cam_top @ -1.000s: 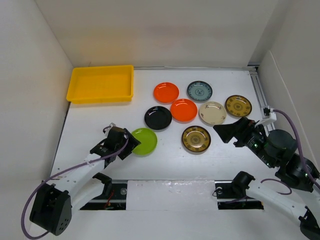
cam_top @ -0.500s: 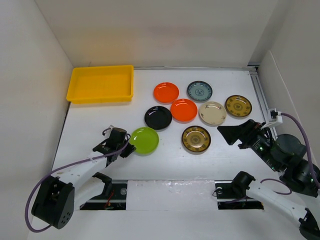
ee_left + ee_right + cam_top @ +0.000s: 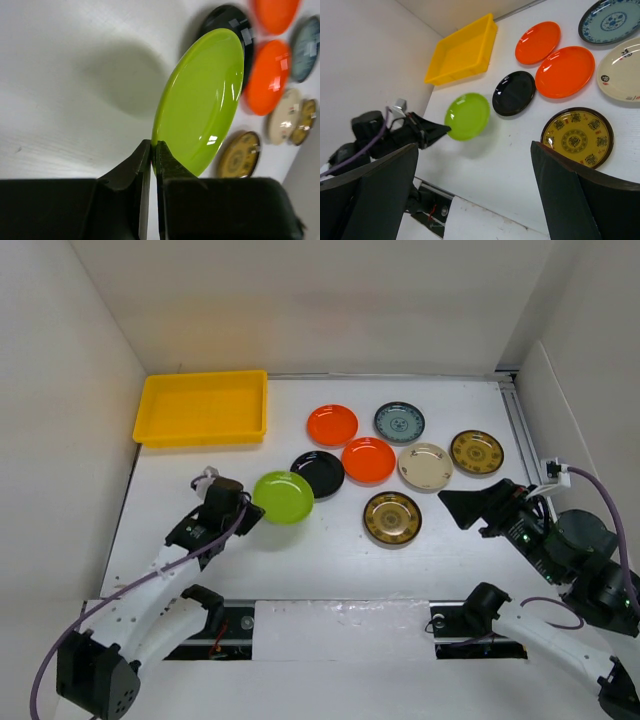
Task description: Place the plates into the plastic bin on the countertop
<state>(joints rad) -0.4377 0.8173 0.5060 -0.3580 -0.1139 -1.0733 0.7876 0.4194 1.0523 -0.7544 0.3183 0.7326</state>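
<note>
The yellow bin is empty, so I need to carry the lime green plate outward with my left gripper next, then down into the bin's end nearer the orange plates (image 3: pixel 233 408).
My left gripper (image 3: pixel 250 516) (image 3: pixel 154 147) is shut on the rim of the lime green plate (image 3: pixel 283 497) (image 3: pixel 200 100), which hangs tilted above the countertop (image 3: pixel 200 475), overlapping the black plate (image 3: pixel 322 470). Flat on the countertop lie two orange plates (image 3: pixel 332 425) (image 3: pixel 367 460), a teal patterned one (image 3: pixel 399 422), a cream one (image 3: pixel 424 465) and two brown-and-gold ones (image 3: pixel 476 452) (image 3: pixel 392 518). The yellow plastic bin (image 3: pixel 203 408) (image 3: pixel 465 50) stands empty at the far left. My right gripper (image 3: pixel 458 510) (image 3: pixel 474 146) hovers open at the right, holding nothing.
White walls close in the left, back and right sides. A metal rail (image 3: pixel 520 430) runs along the right wall. Both arm bases and a slotted mounting strip (image 3: pixel 340 625) sit at the near edge.
The left gripper has shut on the green plate's rim, then raised it off the surface and carried it toward the back. The right arm has drifted slightly right.
</note>
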